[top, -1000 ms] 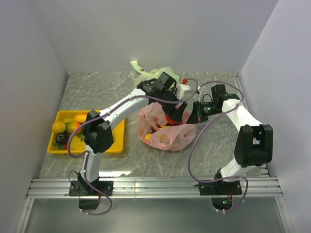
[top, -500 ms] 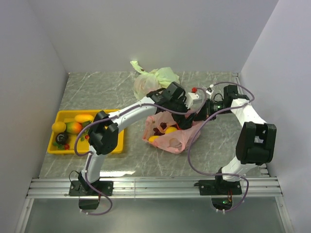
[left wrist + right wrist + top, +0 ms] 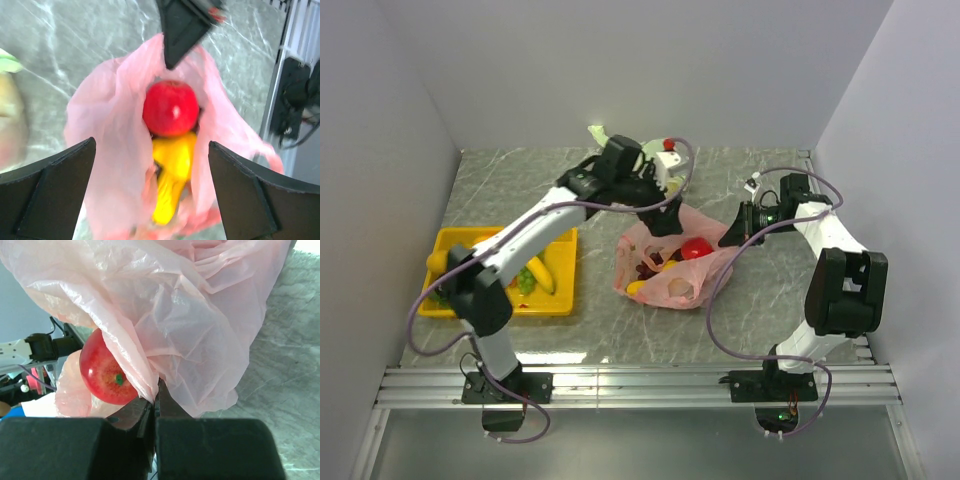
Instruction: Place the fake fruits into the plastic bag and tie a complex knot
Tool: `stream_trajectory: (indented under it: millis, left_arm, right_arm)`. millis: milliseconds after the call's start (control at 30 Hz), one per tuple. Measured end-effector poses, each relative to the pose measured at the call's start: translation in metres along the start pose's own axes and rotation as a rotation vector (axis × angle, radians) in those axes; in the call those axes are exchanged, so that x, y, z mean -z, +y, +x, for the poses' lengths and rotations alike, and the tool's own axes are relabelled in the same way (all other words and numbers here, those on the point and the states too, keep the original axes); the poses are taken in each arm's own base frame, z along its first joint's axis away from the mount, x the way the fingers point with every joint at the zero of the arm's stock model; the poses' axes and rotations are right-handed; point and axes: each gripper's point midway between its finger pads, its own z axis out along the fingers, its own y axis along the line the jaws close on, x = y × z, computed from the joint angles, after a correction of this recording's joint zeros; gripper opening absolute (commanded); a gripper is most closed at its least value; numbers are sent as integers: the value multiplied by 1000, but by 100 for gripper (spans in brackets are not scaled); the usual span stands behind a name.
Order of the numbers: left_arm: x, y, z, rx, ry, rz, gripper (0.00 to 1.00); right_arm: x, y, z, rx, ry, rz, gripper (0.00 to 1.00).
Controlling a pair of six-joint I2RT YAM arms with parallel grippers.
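Observation:
Back and down, I will move my left gripper to close on the pink bag's near flap, since that side of the bag's opening stands unheld.
The pink plastic bag lies mid-table with its mouth held open. A red apple rests in the mouth above a yellow fruit and other fruits. My left gripper hangs open and empty just above the bag; its view shows the apple and the yellow fruit between its fingers. My right gripper is shut on the bag's right edge, with the apple beside its jaws. A banana and green grapes lie in the tray.
The yellow tray stands at the left, partly under my left arm. A pale green knotted bag lies at the back, mostly behind my left wrist. Grey walls close in on three sides.
My left arm has drawn up and back from the bag's mouth. The red apple now lies in the bag. The right gripper keeps hold of the bag's edge.

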Motion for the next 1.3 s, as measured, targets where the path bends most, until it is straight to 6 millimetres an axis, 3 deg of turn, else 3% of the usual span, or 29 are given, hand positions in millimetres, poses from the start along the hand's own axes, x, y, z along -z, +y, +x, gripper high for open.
stream_trajectory:
  millis: [133, 233, 333, 500, 633, 800, 900, 1067, 1300]
  left_arm:
    - [46, -22, 5, -195, -20, 8, 87]
    - [61, -41, 32, -384, 22, 68, 84]
    - [65, -46, 69, -533, 95, 122, 82]
    - [47, -40, 93, -722, 187, 170, 81]
    - [33, -44, 92, -806, 214, 244, 95]
    - [35, -69, 78, -871, 130, 322, 99]
    - [36, -96, 77, -921, 70, 378, 99]
    - [22, -128, 72, -966, 4, 480, 99]
    - [-15, -135, 71, -1012, -23, 493, 99]
  right_arm:
    - [0, -1, -5, 2, -7, 5, 2]
    - [-1, -3, -11, 8, -13, 9, 2]
    - [-1, -4, -16, 14, -18, 13, 2]
    - [-5, -6, -23, 21, -14, 14, 2]
    - [-7, -6, -28, 27, -16, 14, 2]
    - [-11, -5, -34, 33, -18, 11, 2]
    - [-16, -5, -35, 29, -14, 6, 2]
    - [-25, -2, -38, 29, -13, -3, 2]
    - [-33, 4, -42, 53, -17, -13, 3]
